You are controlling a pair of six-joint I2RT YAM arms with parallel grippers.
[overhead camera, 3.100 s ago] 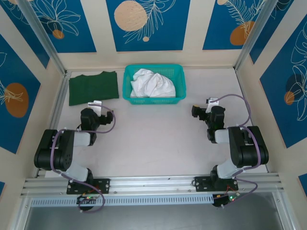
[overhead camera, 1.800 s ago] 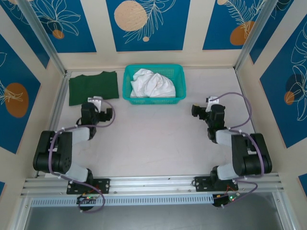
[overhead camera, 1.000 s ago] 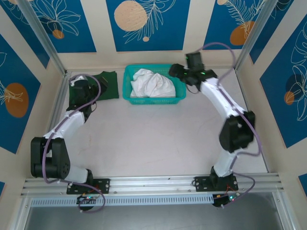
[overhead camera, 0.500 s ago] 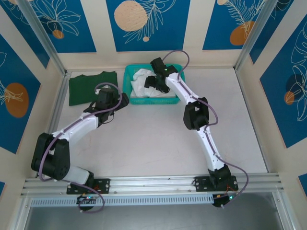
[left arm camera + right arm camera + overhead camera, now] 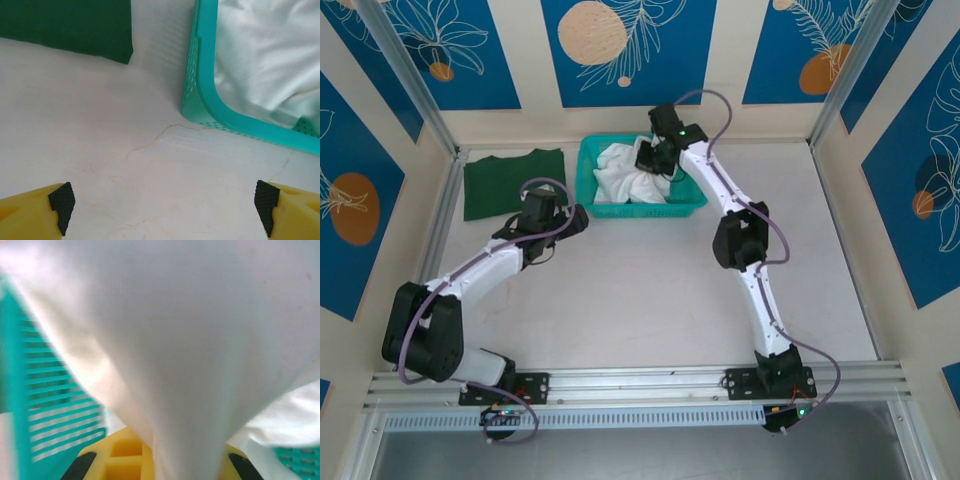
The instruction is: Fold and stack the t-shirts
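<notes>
The right gripper should next raise the fold up and back past the front rim of the basket, then let it go over the bare tabletop, where the shirt has open room.
The white t-shirt (image 5: 630,178) lies crumpled in the teal mesh basket (image 5: 642,209) at the back of the table. My right gripper (image 5: 653,158) reaches over the basket and is shut on a fold of that shirt. In the right wrist view the white cloth (image 5: 190,315) narrows to a taut funnel into the gripper (image 5: 187,465). The dark green t-shirt (image 5: 513,183) lies flat and folded at the back left. My left gripper (image 5: 572,217) hovers open over bare table by the basket's front left corner, its fingertips (image 5: 62,200) wide apart and holding nothing.
In the left wrist view the basket's corner (image 5: 200,95) stands just ahead on the right, with the green shirt's corner (image 5: 65,22) ahead on the left. Padded walls and metal posts close in the table. Bare tabletop (image 5: 640,290) stretches in front of the basket.
The right gripper went into the basket, closed on the white shirt and has drawn it slightly up and right. The left arm swung from the green shirt to the basket's corner, then held still.
</notes>
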